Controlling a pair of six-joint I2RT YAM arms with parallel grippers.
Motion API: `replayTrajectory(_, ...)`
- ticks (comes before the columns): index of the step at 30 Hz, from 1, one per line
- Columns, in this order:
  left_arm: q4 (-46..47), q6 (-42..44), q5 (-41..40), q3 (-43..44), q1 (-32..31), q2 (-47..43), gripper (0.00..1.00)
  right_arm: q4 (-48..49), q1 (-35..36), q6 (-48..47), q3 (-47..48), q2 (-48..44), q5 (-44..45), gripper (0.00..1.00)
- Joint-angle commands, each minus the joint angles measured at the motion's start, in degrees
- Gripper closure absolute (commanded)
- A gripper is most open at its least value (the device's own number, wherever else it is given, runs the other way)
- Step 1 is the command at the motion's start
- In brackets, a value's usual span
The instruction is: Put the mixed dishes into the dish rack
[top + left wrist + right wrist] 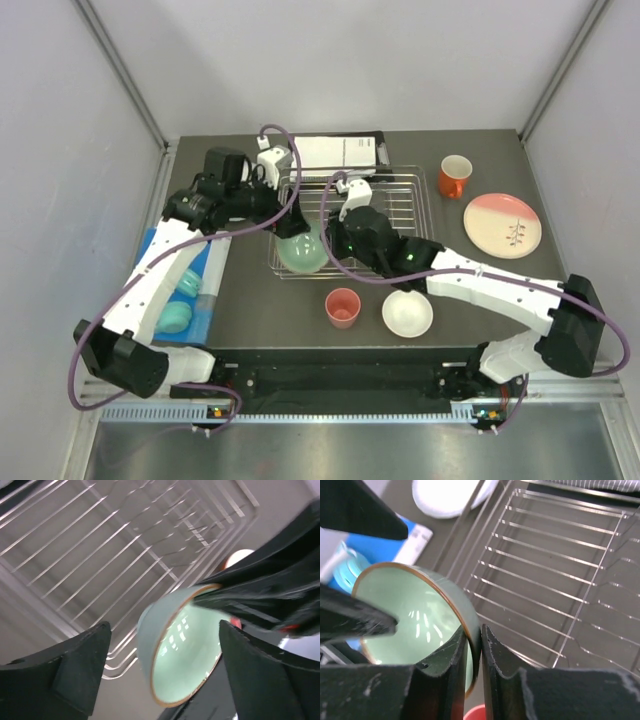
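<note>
My right gripper carries the bowl outward next, lowers it into the rack's far corner by the orange mug and releases it, since that corner is empty.
The mint-green bowl (303, 252) hangs tilted over the front-left corner of the silver wire dish rack (395, 205). My right gripper (326, 240) is shut on its rim, one finger inside and one outside, as the right wrist view shows (480, 645). My left gripper (292, 227) is open, and the bowl (185, 660) sits between its spread fingers (82, 670) without clear contact. The small pink cup (343, 306) and the white-inside bowl (407, 313) stand on the table in front of the rack. The orange mug (455, 176) and the pale pink plate (502, 224) are to the right of the rack.
A blue sheet (212, 290) with teal rounded pieces (175, 318) lies at the left under my left arm. White printed paper (340, 152) lies behind the rack. A white plate's edge (450, 495) shows beside the blue sheet in the right wrist view.
</note>
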Motion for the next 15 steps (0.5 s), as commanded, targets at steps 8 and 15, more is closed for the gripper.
replayTrajectory(8,4.31,-4.06,6.01,5.51,-0.58,-0.8,0.01,0.49,0.96,-3.39,3.03,0.01,5.6,1.0)
replayTrajectory(15,-1.75,0.78,-6.47,16.42,6.0,0.16,0.01,-10.38,-0.27,-14.1,10.67,4.05,22.03,1.0)
